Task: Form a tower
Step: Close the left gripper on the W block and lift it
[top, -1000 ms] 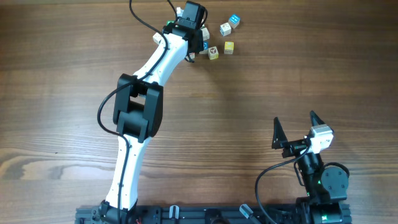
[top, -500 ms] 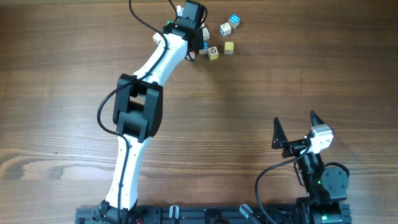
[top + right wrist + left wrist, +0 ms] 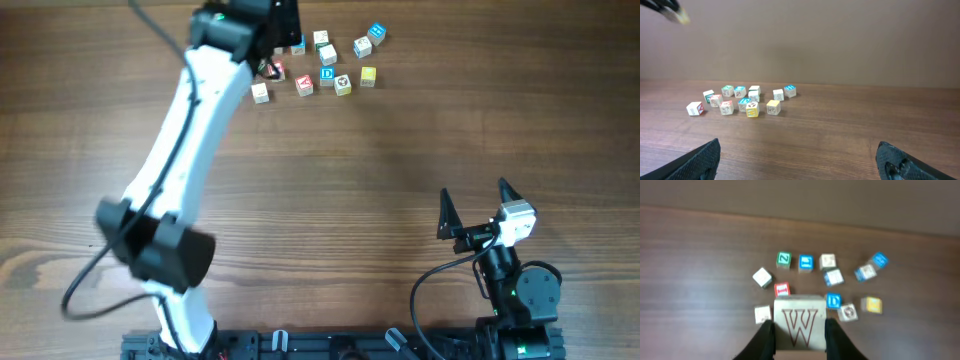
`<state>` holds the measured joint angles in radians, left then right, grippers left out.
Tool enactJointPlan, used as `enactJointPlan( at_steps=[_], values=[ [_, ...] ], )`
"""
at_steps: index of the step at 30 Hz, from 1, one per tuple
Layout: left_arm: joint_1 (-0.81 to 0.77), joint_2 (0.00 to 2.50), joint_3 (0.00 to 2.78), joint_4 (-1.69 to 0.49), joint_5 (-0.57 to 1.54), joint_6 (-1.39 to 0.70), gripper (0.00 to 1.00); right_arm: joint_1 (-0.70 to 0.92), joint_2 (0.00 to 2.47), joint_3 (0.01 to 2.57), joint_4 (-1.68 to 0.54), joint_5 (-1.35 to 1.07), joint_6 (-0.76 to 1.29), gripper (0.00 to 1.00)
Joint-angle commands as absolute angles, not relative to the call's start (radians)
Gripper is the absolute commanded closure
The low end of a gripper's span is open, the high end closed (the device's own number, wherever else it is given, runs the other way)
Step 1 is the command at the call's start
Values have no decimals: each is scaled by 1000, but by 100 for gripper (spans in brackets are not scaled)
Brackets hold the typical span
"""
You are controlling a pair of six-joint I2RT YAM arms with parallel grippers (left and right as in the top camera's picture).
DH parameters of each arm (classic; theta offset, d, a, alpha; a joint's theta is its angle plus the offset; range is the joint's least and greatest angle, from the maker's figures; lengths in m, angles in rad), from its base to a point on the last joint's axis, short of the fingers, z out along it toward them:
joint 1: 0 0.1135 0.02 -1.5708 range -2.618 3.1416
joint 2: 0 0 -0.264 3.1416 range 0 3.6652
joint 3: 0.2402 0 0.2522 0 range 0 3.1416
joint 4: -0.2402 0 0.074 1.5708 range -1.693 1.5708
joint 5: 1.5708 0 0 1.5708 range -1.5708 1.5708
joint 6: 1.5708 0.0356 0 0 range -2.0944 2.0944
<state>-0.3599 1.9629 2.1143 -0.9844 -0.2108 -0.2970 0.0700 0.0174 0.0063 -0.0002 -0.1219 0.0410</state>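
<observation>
My left gripper will next move back and down to the wood on the near side of the cube cluster and release the W cube there, since that wood is bare.
My left gripper [image 3: 799, 328] is shut on a pale wooden cube with a dark red W [image 3: 800, 322], held high above the table. In the overhead view the gripper [image 3: 272, 28] sits at the far left of the cube cluster, and the W cube is hidden under the wrist. Several small alphabet cubes lie singly on the wood below, among them a yellow cube [image 3: 368, 75], a blue D cube [image 3: 327, 73] and a red-marked cube [image 3: 782, 289]. No tower has been started yet. My right gripper [image 3: 475, 195] rests open near the front right, nothing between its fingers.
The loose cubes form a scattered group [image 3: 747, 102] at the far side of the wooden table [image 3: 400, 150]. The left arm's white links [image 3: 175, 150] cross the table's left half. A wall stands behind the cubes.
The left arm has swung up and to the left off the cluster, lifting the W cube. Cubes it covered now show. The right arm has not moved.
</observation>
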Motion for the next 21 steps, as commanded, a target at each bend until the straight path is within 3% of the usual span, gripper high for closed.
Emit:
enactJointPlan(
  at_steps=[1,9,21],
  values=[
    [-358,1876,2115,-1139,-115,-300,85,64,14,5,6,-104,54,1],
    [-358,1851,2094,-1494,8,-303,88,64,14,5,6,-104,54,0],
    [-416,1851,1825,-1399,34,-358,89,64,14,5,6,-104,55,0]
  ],
)
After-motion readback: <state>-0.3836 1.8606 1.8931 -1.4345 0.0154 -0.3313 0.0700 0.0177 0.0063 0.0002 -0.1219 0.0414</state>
